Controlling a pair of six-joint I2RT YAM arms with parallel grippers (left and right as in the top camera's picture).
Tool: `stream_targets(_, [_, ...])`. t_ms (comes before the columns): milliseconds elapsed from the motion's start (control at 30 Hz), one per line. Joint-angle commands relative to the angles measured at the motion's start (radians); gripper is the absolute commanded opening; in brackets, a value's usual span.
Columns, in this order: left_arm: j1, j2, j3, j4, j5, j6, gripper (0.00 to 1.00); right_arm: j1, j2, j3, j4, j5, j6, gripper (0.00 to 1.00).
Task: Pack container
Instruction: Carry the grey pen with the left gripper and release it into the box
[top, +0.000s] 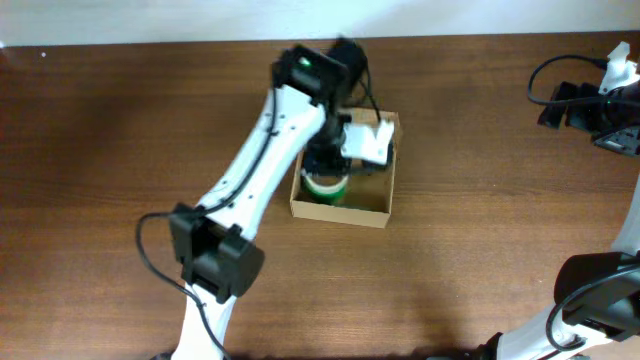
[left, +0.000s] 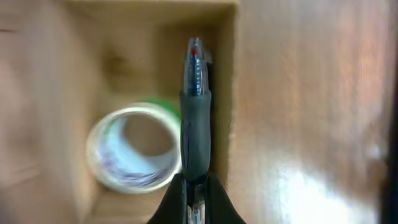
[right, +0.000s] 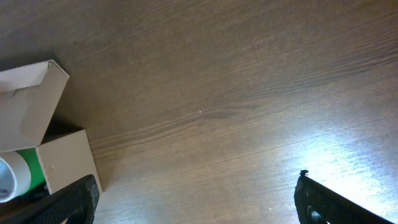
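My left gripper moves down into the box next and releases the pen there, since the tape roll leaves a strip clear along the box's near side (top: 360, 203) (left: 216, 109).
The container (top: 378, 205) is a small open tan cardboard box on the wooden table, also in the left wrist view (left: 56, 106) and at the left of the right wrist view (right: 65, 162). A green-and-white tape roll (top: 325, 186) lies inside it (left: 134, 149) (right: 18, 174). My left gripper (left: 196, 199) is shut on a pen (left: 195, 106) with a dark grip and clear barrel, held over the inside of the box, its tip pointing into it. My right gripper (right: 196, 199) is open and empty over bare table, far right of the box.
The left arm (top: 260, 160) reaches across the table from the front and covers part of the box. The right arm's base (top: 600, 290) and cables (top: 570, 100) sit at the right edge. The table is dark wood (top: 480, 230).
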Motion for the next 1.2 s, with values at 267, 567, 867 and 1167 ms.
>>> stream_targets(267, [-0.009, 0.007, -0.219, 0.122, 0.047, 0.079, 0.01, -0.001, 0.003, 0.0, -0.005, -0.006, 0.009, 0.99])
stream_targets(567, [-0.029, 0.039, -0.264, 0.163, 0.066, 0.08, 0.02, -0.001, 0.003, 0.0, -0.012, -0.006, 0.009, 0.99])
stream_targets(867, [-0.044, 0.109, -0.264, 0.159, 0.061, 0.079, 0.02, -0.001, 0.003, 0.0, -0.016, -0.006, 0.009, 0.99])
stream_targets(1167, [-0.044, 0.051, -0.262, 0.168, 0.049, 0.066, 0.99, -0.001, 0.004, 0.0, -0.015, -0.006, 0.009, 0.99])
